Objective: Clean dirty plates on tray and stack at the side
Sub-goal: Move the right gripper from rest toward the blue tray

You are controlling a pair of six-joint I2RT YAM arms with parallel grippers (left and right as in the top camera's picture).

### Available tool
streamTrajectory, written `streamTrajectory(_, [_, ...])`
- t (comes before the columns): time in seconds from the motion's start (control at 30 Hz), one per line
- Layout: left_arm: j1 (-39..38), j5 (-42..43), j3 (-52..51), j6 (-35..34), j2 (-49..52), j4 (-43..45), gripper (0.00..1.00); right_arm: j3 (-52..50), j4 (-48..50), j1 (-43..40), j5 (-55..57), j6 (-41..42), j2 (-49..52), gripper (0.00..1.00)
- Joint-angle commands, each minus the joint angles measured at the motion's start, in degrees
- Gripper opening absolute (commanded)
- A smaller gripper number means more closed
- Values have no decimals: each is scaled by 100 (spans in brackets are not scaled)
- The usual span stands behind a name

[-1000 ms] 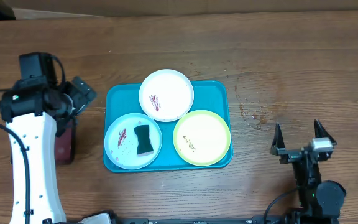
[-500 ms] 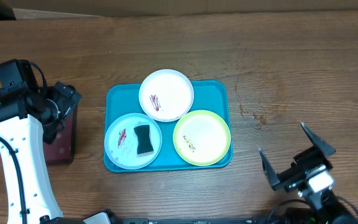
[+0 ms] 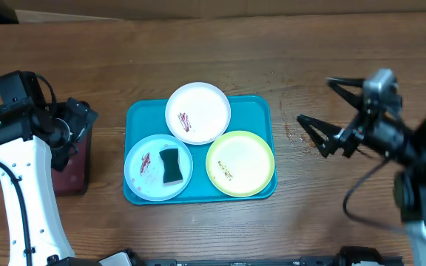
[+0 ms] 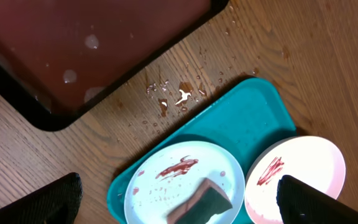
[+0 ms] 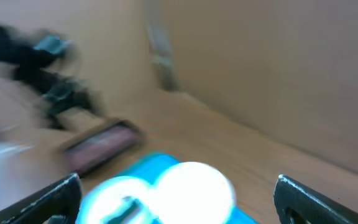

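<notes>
My right gripper should next move across the teal tray point(image 3: 140, 117), then down onto the plate's rim beside the sponge point(image 3: 171, 165), because the light blue plate has red smears on it.
The teal tray point(image 3: 140, 117) holds three plates. The white plate point(image 3: 198, 111) with a red smear is at the back. The light blue plate point(image 3: 152, 171) at front left has red smears and a dark sponge point(image 3: 171, 165) on it. The yellow-green plate point(image 3: 240, 162) is at front right. My left gripper point(image 3: 76, 125) is open and empty, left of the tray; its view shows the blue plate point(image 4: 173, 180), the sponge point(image 4: 201, 202) and the white plate point(image 4: 303, 168). My right gripper point(image 3: 325, 111) is open and empty, right of the tray, raised above the table.
A maroon black-rimmed tray point(image 3: 71, 166) lies at the left under the left arm; it also shows in the left wrist view point(image 4: 73, 43). Water drops point(image 4: 179, 96) dot the wood between it and the teal tray. Small stains point(image 3: 302, 139) mark the table right of the tray.
My right arm has swung up from the front right edge to the table's right side, its gripper now pointing toward the tray. The left arm has stayed still over the last half second.
</notes>
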Motion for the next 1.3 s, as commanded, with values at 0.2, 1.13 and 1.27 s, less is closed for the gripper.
streamTrajectory(0.2, [13,4,-26,-81,28,-50,100,157,1060,682,-1692,1582,1502,100])
streamTrajectory(1.13, [15,0,-26,-79,31,-52,100,1812,-2848,1740,2100,1923,1884,100])
streamTrajectory(1.27, [13,0,-26,-79,31,-52,100,1812,-2765,2267,3265,2286,2092,100])
